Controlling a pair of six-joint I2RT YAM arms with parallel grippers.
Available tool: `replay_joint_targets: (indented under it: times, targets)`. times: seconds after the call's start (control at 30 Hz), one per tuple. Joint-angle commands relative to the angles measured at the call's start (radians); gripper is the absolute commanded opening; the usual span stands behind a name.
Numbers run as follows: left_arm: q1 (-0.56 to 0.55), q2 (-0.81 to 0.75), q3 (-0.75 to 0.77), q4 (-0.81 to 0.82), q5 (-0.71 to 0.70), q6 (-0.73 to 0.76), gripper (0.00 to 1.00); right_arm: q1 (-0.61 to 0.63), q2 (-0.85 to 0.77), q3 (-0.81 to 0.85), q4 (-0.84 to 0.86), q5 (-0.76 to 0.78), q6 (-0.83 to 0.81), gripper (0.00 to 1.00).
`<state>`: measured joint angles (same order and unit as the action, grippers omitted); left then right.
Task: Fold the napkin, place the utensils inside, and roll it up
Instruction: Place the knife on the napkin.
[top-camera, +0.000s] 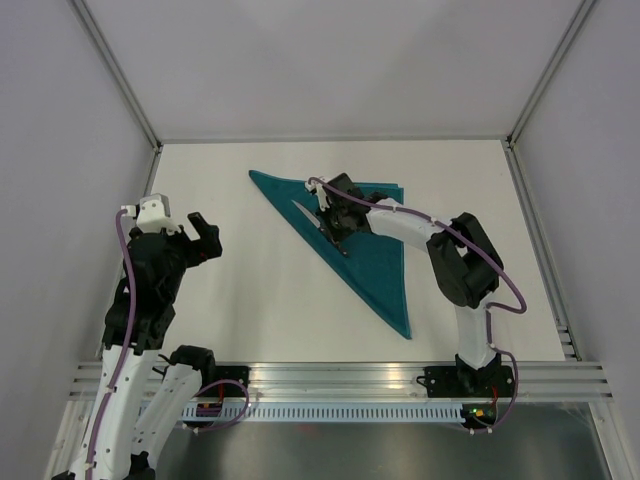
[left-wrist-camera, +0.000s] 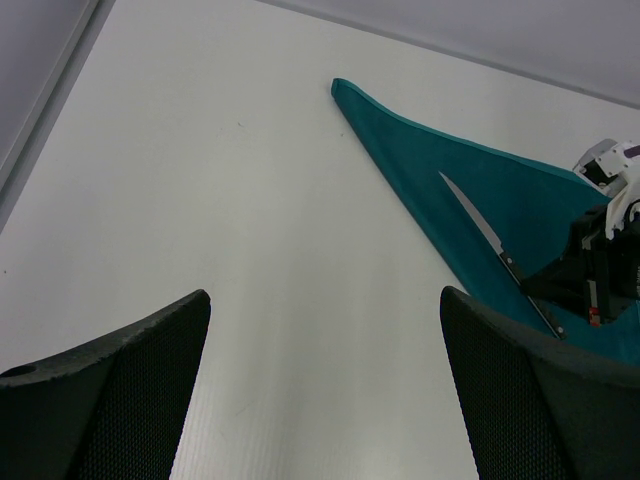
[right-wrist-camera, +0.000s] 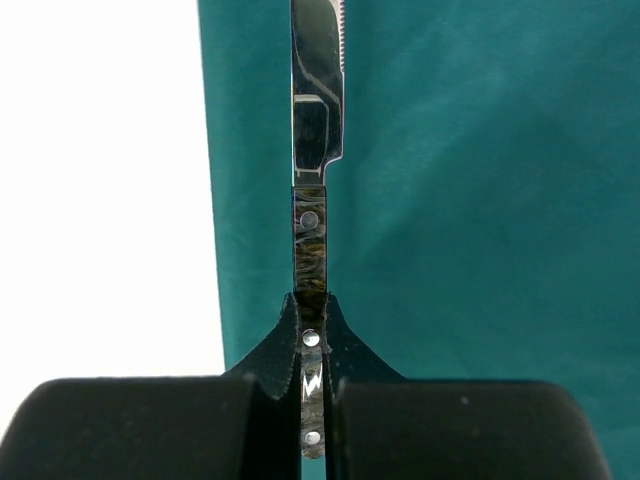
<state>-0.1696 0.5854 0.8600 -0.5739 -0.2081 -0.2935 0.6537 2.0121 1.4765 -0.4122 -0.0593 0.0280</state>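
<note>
I should next move my right gripper down toward the part of the napkin along its long edge (top-camera: 326, 251) (right-wrist-camera: 260, 260) to release the knife, because the knife already runs along the napkin's long edge.
The teal napkin (top-camera: 365, 240) lies folded into a triangle on the white table, its long edge running from far left to near right. It also shows in the left wrist view (left-wrist-camera: 470, 190) and the right wrist view (right-wrist-camera: 480, 200). The knife (top-camera: 318, 224) lies over the napkin near that long edge, silver blade pointing far left. My right gripper (top-camera: 335, 222) is shut on the knife's dark riveted handle (right-wrist-camera: 310, 290), just above the cloth. My left gripper (top-camera: 203, 237) is open and empty over bare table, left of the napkin; its fingers (left-wrist-camera: 110, 390) frame the left wrist view.
Grey walls and metal posts enclose the white table (top-camera: 240, 300). An aluminium rail (top-camera: 340, 380) runs along the near edge by the arm bases.
</note>
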Motion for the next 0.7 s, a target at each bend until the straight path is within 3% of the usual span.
replay_joint_targets:
  times: [0.0,0.67]
  targets:
    - [0.004,0.005,-0.009,0.009,-0.014,0.04,1.0,0.027,0.023,0.035,0.041,0.041,0.042,0.01]
    - [0.005,0.013,-0.007,0.011,-0.01,0.042,1.0,0.067,0.06,0.007,0.044,0.038,0.069,0.0]
